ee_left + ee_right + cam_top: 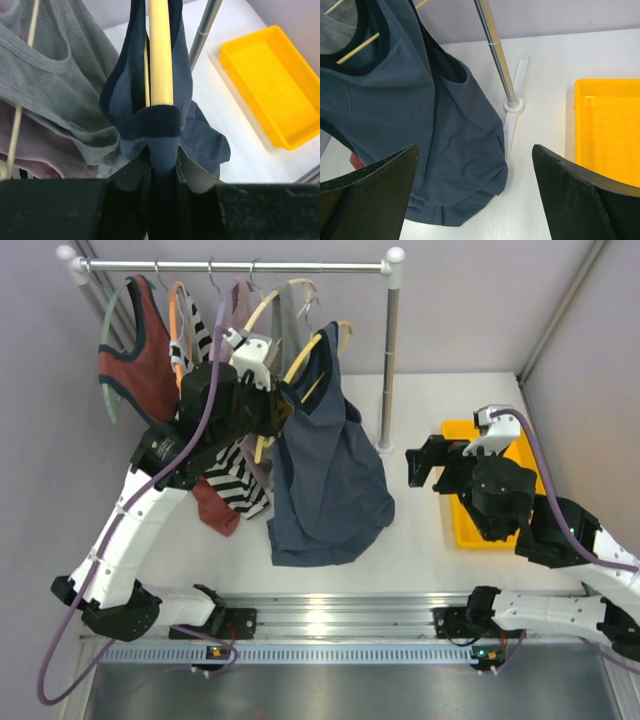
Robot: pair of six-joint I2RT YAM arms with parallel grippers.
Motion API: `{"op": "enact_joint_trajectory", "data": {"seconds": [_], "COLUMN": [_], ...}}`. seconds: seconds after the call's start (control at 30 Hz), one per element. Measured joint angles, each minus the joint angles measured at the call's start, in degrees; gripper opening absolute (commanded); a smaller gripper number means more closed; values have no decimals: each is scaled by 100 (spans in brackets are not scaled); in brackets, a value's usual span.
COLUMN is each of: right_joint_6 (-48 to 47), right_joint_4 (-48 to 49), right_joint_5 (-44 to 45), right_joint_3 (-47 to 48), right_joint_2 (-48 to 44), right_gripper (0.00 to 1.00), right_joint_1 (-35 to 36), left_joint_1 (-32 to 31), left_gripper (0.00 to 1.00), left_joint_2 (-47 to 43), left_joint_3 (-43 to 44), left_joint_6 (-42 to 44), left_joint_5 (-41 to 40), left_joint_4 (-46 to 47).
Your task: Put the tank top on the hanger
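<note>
I should next move the unhooked hanger up and outward with my left gripper, set its hook on the bare part of the bar (317,267) and release it.
The slate-blue tank top (330,480) hangs from the yellow hanger (305,355), and its hem rests on the white table. My left gripper (272,412) is up at the hanger's left end. In the left wrist view it (164,162) is shut on blue fabric just below the dark strap trim that wraps the hanger arm (161,50). My right gripper (425,465) is open and empty, to the right of the top and high over the table. Its view shows the tank top (420,125) and a piece of the hanger (357,48) through the neck opening.
A clothes rack rail (235,265) with its post (390,360) carries a rust-red top (140,355), a striped garment (235,480) and a grey top (55,75). The rack foot (512,117) stands beside the blue top. A yellow tray (460,530) lies under my right arm.
</note>
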Motion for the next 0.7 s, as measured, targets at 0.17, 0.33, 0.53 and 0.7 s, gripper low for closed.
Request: {"op": "enact_joint_trajectory", "data": {"seconds": [0.17,0.33,0.53,0.7], "right_joint_6": [-2,-13,-17,-15], "right_joint_4": [0,9,9,9], "right_joint_5": [2,2,2,2], "right_joint_3": [0,0,0,0], "right_joint_2": [72,118,129,127], "right_gripper": [95,95,95,95], "right_joint_1": [0,0,0,0], "left_joint_1": [66,92,197,258], "left_gripper": [0,0,0,0], "left_joint_2": [162,310,603,892], "left_joint_3": [540,1088,1451,1495], "left_joint_6": [68,149,157,153], "left_joint_5": [175,284,286,304], "left_joint_4": [48,109,175,238]}}
